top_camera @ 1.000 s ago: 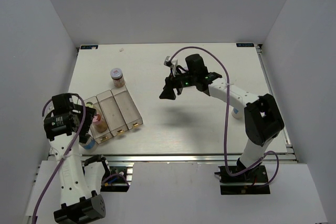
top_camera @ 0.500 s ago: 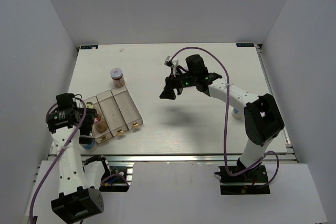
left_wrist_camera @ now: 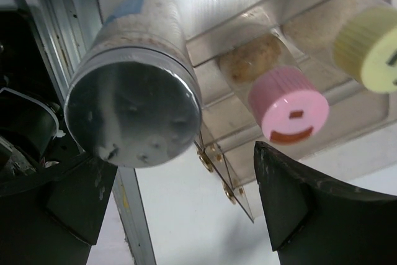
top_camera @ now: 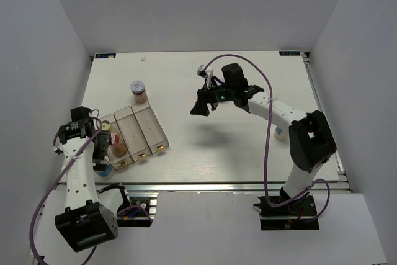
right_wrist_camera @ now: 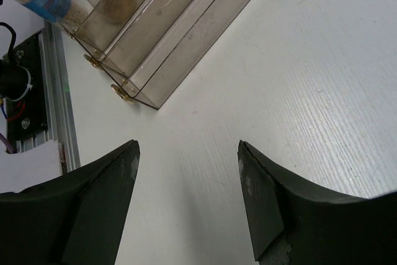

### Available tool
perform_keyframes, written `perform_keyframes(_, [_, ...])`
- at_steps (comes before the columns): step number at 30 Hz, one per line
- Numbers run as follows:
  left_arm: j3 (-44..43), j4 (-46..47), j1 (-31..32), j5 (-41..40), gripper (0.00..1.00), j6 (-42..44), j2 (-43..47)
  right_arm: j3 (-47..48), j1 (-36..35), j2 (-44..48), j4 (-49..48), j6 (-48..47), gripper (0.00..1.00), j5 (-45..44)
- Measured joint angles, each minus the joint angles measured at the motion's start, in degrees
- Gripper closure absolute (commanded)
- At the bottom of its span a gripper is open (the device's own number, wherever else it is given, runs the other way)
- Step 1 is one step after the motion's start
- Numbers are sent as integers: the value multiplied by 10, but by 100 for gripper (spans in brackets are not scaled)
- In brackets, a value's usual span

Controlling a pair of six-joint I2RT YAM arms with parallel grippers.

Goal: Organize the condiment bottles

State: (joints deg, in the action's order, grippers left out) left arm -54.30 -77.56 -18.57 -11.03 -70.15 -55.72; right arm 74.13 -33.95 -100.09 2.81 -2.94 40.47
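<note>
The silver lid [left_wrist_camera: 133,107] is off-center by one finger now, so my left gripper needs to move away from the tray's jars next and center its open fingers around the lid.
A silver-lidded jar [left_wrist_camera: 133,113] with a blue label stands at the table's near left edge [top_camera: 105,169]. It is just outside the clear tray [top_camera: 149,130]. My left gripper [top_camera: 101,153] is open above it, and the jar sits by the left finger [left_wrist_camera: 62,203], not held. A pink-lidded jar [left_wrist_camera: 288,103] and a yellow-lidded jar [left_wrist_camera: 366,41] stand in the tray's left compartment. A grey-lidded jar [top_camera: 138,90] stands alone behind the tray. My right gripper [top_camera: 200,108] is open and empty above bare table, to the right of the tray [right_wrist_camera: 173,35].
The tray's middle and right compartments hold nothing. An aluminium rail [left_wrist_camera: 68,4] runs along the table's near edge, close to the silver-lidded jar. White walls enclose the table on three sides.
My left arm has shifted and turned beside the tray's left compartment, staying over the silver-lidded jar. My right arm has barely moved. No jar has moved.
</note>
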Motion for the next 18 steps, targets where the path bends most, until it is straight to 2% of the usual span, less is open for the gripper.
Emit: perform_keyframes(18, [3, -2, 0, -82, 2, -25, -51, -1, 20, -4, 0, 3, 30, -2])
